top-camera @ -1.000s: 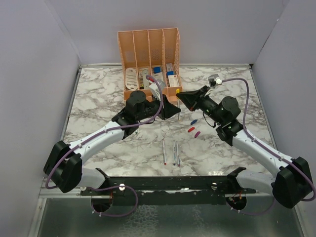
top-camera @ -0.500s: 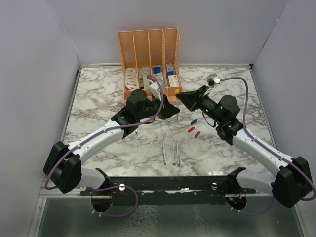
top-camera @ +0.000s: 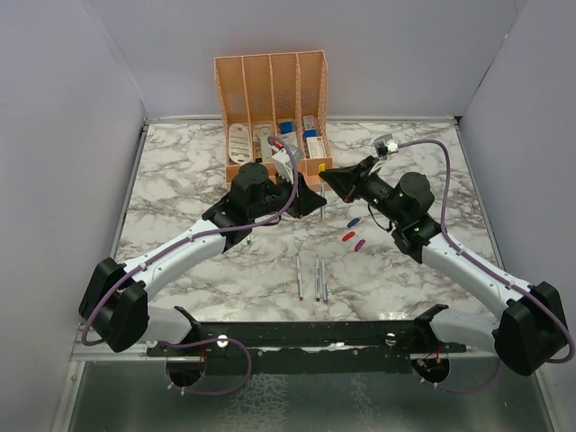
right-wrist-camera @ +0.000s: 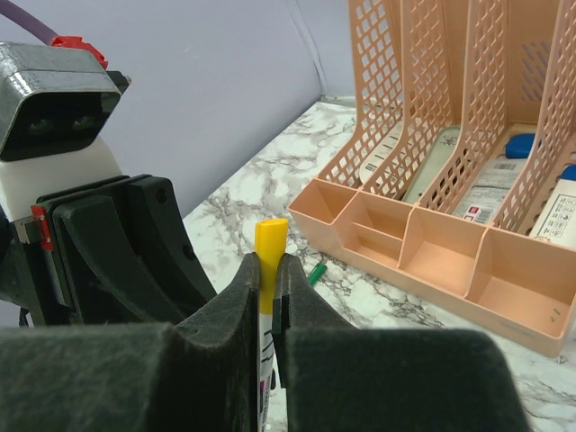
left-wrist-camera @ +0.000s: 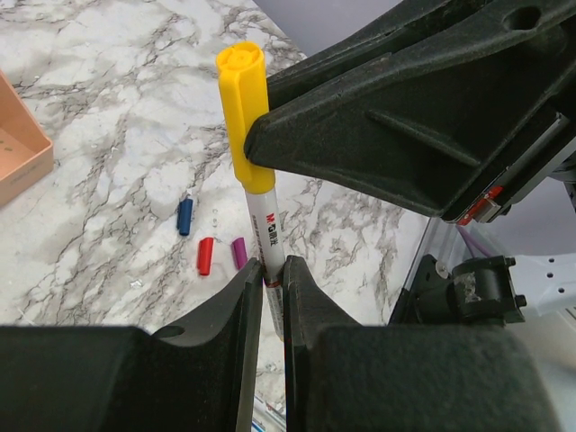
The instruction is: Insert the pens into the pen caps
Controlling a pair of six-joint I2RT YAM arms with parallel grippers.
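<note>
The left gripper swings down and across next to release the pen flat, as the tabletop by the green cap (right-wrist-camera: 316, 273) lies below it, leftward in the top view.
My left gripper (left-wrist-camera: 273, 267) is shut on the barrel of a grey-white pen (left-wrist-camera: 263, 225) that stands upright above the table. A yellow cap (left-wrist-camera: 241, 108) sits over the pen's upper end, and my right gripper (right-wrist-camera: 270, 261) is shut on that yellow cap (right-wrist-camera: 270, 241). From above, the two grippers meet in front of the organizer, with the yellow cap (top-camera: 322, 167) between them. Blue (top-camera: 354, 220), red (top-camera: 347, 236) and magenta (top-camera: 360, 244) caps lie loose on the marble. A green-capped pen (right-wrist-camera: 316, 273) lies near the organizer. Three more pens (top-camera: 317, 277) lie side by side nearer the arm bases.
A peach organizer (top-camera: 270, 108) with tall slots and low front compartments stands at the back, holding white and blue boxed items. Grey walls close in the marble table (top-camera: 180, 180) on both sides. A black rail (top-camera: 297, 335) runs along the near edge.
The two grippers have drawn slightly closer together above the table. Both grips are unchanged.
</note>
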